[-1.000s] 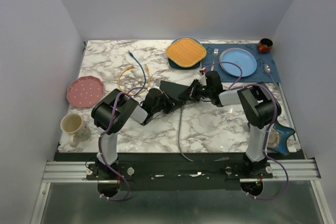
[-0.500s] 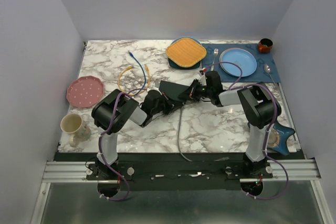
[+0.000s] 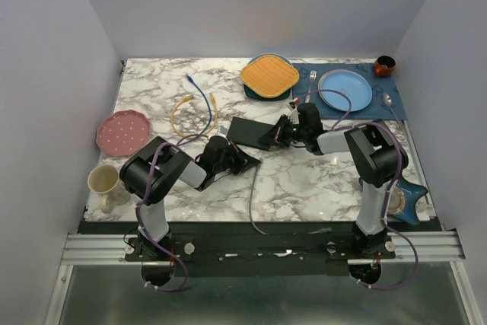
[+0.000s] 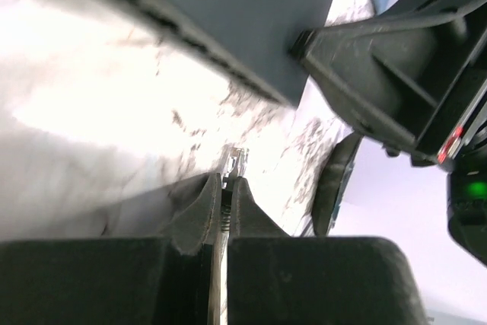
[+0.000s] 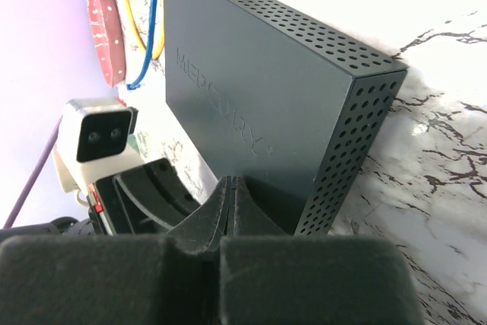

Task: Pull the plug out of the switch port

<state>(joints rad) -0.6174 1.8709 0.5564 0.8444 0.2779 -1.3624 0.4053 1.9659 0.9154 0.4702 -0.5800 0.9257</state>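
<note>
I will raise my left gripper outward over the loose cables, then open it while still high above the table to drop the gray cable, because the plug is out.
The switch (image 3: 247, 130) is a flat black box in mid-table; it also shows in the left wrist view (image 4: 251, 13) and the right wrist view (image 5: 259, 97). My left gripper (image 3: 245, 161) is shut on the clear plug (image 4: 237, 162), whose tip sticks out past the fingertips (image 4: 226, 180). The plug is out of the switch, a short gap from its port edge. Its grey cable (image 3: 253, 195) trails to the table's near edge. My right gripper (image 3: 275, 135) is shut, its tips (image 5: 233, 182) resting on the switch's top near its right end.
Loose yellow and blue cables (image 3: 194, 108) lie behind the left arm. A pink plate (image 3: 122, 131) and a cream mug (image 3: 103, 182) are at the left. An orange plate (image 3: 269, 74), a blue plate (image 3: 345, 89) on a mat and a brown cup (image 3: 384, 65) are at the back.
My left gripper has drawn back toward the near left with the plug, which has come out of the switch port. The cable followed. The right gripper and the switch stayed put.
</note>
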